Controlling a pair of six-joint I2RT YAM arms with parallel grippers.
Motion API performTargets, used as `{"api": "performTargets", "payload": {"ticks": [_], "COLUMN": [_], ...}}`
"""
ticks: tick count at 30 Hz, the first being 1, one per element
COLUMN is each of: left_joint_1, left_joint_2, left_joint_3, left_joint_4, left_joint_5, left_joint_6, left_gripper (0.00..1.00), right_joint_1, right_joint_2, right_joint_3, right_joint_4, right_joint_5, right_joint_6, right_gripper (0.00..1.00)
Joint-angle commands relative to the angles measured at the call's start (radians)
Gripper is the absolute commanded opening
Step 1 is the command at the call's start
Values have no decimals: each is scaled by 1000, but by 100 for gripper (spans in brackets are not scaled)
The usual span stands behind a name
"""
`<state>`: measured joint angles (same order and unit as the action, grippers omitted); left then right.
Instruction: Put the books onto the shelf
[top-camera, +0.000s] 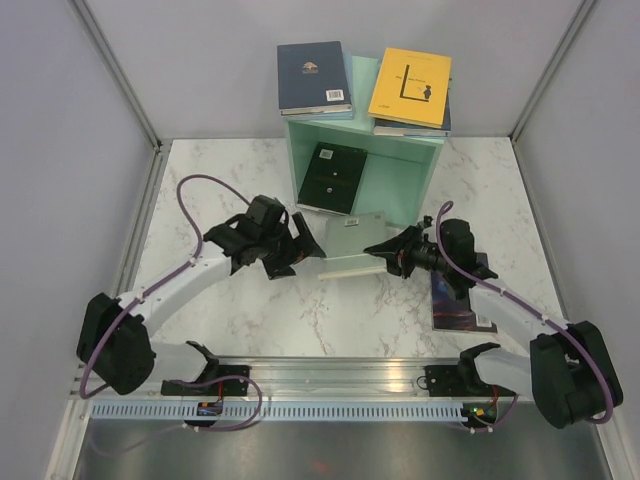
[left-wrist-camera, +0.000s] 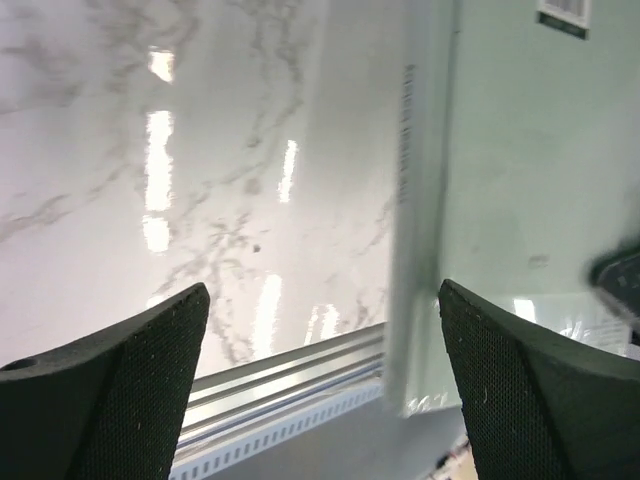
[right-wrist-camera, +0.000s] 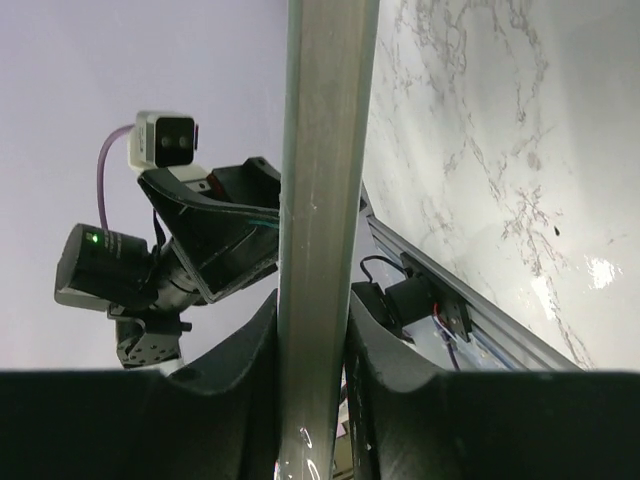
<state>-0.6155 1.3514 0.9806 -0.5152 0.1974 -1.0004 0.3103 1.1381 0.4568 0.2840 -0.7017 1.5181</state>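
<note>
The black book (top-camera: 332, 178) is lying flat inside. The pale green book (top-camera: 352, 243) should next go outward and to the left in the top view onto it in my right gripper, which should then let it go.
The mint-green shelf (top-camera: 400, 170) stands at the back of the table. A navy book (top-camera: 313, 77) and a yellow book (top-camera: 410, 88) lie on its top, and a black book (top-camera: 332, 178) lies flat inside it. A pale green book (top-camera: 352, 243) hangs in front of the shelf, with my right gripper (top-camera: 388, 247) shut on its right edge. The right wrist view shows that book (right-wrist-camera: 320, 180) edge-on between the jaws of the right gripper (right-wrist-camera: 312, 340). My left gripper (top-camera: 308, 240) stands open at the book's left edge. In the left wrist view the book (left-wrist-camera: 500, 200) sits by the right finger (left-wrist-camera: 530, 390) of the left gripper (left-wrist-camera: 320, 400).
A dark galaxy book (top-camera: 462, 305) lies flat on the marble table (top-camera: 330, 320) under my right arm. A stack of other books sits beneath the yellow one. Grey walls enclose the table, and a metal rail (top-camera: 330, 385) runs along the near edge.
</note>
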Motion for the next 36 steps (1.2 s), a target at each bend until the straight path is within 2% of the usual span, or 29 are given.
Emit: {"api": "performTargets", "payload": {"ticks": [1,3,7,15,27,36], "left_joint_1": [39,52,65,69,74,88], "left_joint_2": [-118,-190,-299,-439,-480,-491], "left_joint_3": [12,21,50,40,46,69], "left_joint_4": [-265,-330,-419,-538,-589,-640], "left_joint_5": [-156,-190,-242,-265,-181,-174], "left_joint_6": [121,134,147,172,221,315], "left_gripper": [98,98,98,100,99,100], "right_joint_1": [-2,-2,0,35,110,118], "right_joint_2": [20,57,112,330,699,900], "right_joint_3": [138,187,310,477,666,801], "right_joint_4": [231,219,71,104,187,121], "right_joint_5": [-5,7,57,226,478,580], "right_joint_6": [7,-33,-157,-196,-147,-127], "right_gripper": [0,0,0,0,0,0]}}
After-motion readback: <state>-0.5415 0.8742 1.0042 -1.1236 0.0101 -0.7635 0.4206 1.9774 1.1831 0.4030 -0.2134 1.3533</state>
